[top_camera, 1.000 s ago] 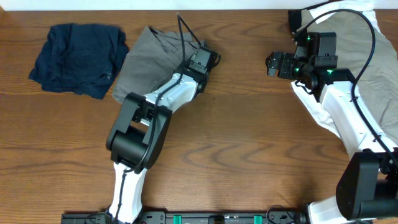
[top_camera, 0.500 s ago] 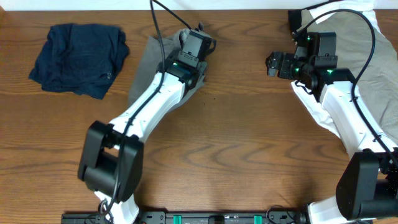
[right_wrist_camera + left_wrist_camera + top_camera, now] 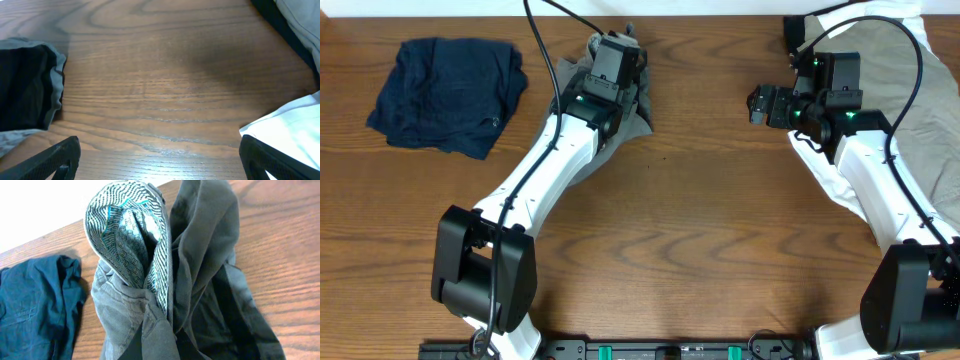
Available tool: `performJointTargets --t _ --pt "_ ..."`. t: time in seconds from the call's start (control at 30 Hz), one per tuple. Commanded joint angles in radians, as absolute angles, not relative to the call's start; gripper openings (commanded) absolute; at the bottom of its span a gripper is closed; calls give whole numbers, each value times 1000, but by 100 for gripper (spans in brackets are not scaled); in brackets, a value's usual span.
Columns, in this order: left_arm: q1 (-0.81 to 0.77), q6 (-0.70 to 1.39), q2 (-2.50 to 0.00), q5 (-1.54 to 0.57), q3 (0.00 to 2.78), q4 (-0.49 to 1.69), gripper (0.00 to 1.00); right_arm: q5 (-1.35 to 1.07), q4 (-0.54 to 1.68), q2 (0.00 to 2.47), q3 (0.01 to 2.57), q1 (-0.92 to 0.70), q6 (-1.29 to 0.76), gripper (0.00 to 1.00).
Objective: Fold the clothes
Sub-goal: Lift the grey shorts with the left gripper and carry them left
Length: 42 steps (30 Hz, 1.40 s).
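Observation:
I will next lift the trailing grey shorts high over the navy garment (image 3: 449, 94) (image 3: 39, 309) with my left gripper, to the left in the overhead view. Then I will lower them to let go.
The grey shorts (image 3: 638, 118) are bunched at the back middle of the table, partly lifted. My left gripper (image 3: 617, 42) is shut on them at the far edge. In the left wrist view the shorts (image 3: 200, 270) hang from the jaws, the patterned paler inner waistband (image 3: 127, 235) turned outward, and the fingers are hidden by cloth. My right gripper (image 3: 760, 103) is open and empty over bare wood to the right of the shorts. Its fingers (image 3: 160, 165) are spread wide, with an edge of the shorts (image 3: 30, 95) at the far left.
A crumpled navy garment (image 3: 445, 92) lies at the back left and also shows in the left wrist view (image 3: 30, 305). A khaki-beige cloth (image 3: 940, 95) and a white cloth (image 3: 828, 175) lie under the right arm at the right edge; the white cloth also shows in the right wrist view (image 3: 295, 120).
My left gripper has moved toward the back edge and slightly left, dragging and lifting the grey shorts so they bunch up. The right arm has not moved.

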<state>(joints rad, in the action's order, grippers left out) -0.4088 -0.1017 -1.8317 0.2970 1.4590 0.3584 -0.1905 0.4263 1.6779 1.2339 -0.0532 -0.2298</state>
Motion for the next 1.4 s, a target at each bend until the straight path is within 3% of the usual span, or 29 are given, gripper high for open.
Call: performJointTargets --t 0.0,0.33,0.53,0.73,0.9,1.17,1.37 --pt "-396 -86 -1803 297 1524 339 6 -200 427 1678 1232 -47 -220 99" --pt "-342 -266 -1798 304 1737 359 6 -200 428 1678 1232 -47 -220 99" --pt "-299 -540 -1798 413 1773 330 6 -218 428 1678 1232 -48 -220 99" --pt "-197 -816 -1799 485 1773 162 6 -218 423 1678 1232 -58 -220 99" --pt "-79 -876 -1799 479 1773 7 6 -218 423 1678 1232 -67 -220 99" --pt "130 -897 -1822 276 1773 -26 6 -218 420 1678 1232 -74 -220 99" --pt "238 -897 -1908 249 1773 -152 6 -218 419 1678 1232 -75 -220 99"
